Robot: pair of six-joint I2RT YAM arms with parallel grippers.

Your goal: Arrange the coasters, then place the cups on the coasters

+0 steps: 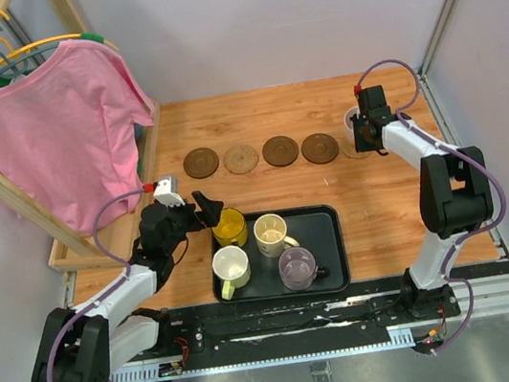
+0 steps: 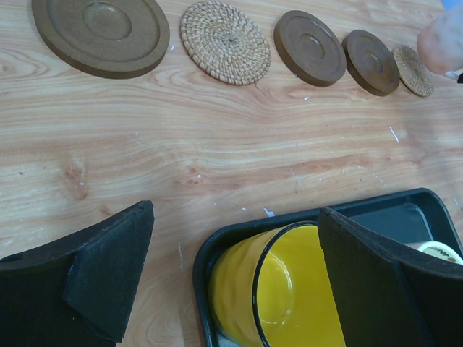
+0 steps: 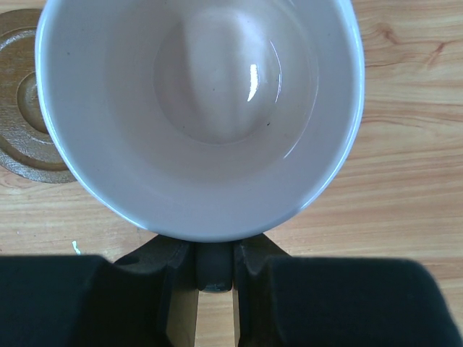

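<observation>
The pale pink cup still hangs above the tan coaster at the row's end (image 1: 354, 148), so my right gripper will next lower onto that coaster and let go of the handle.
Five coasters lie in a row on the wood: dark brown (image 1: 200, 164), tan woven (image 1: 242, 159), dark brown (image 1: 280, 151), dark brown (image 1: 320, 149), and a tan one (image 2: 412, 70) at the right end. My right gripper (image 3: 215, 264) is shut on the handle of the pale pink cup (image 3: 202, 108), holding it upright over that right end (image 1: 356, 119). My left gripper (image 2: 235, 275) hangs open near the yellow cup (image 2: 282, 289) in the tray's far left corner.
The black tray (image 1: 321, 214) also holds a cream cup (image 1: 271, 235), a white cup with a yellowish handle (image 1: 232, 268) and a grey-purple cup (image 1: 297, 267). A wooden rack with a pink shirt (image 1: 51, 126) stands at the left.
</observation>
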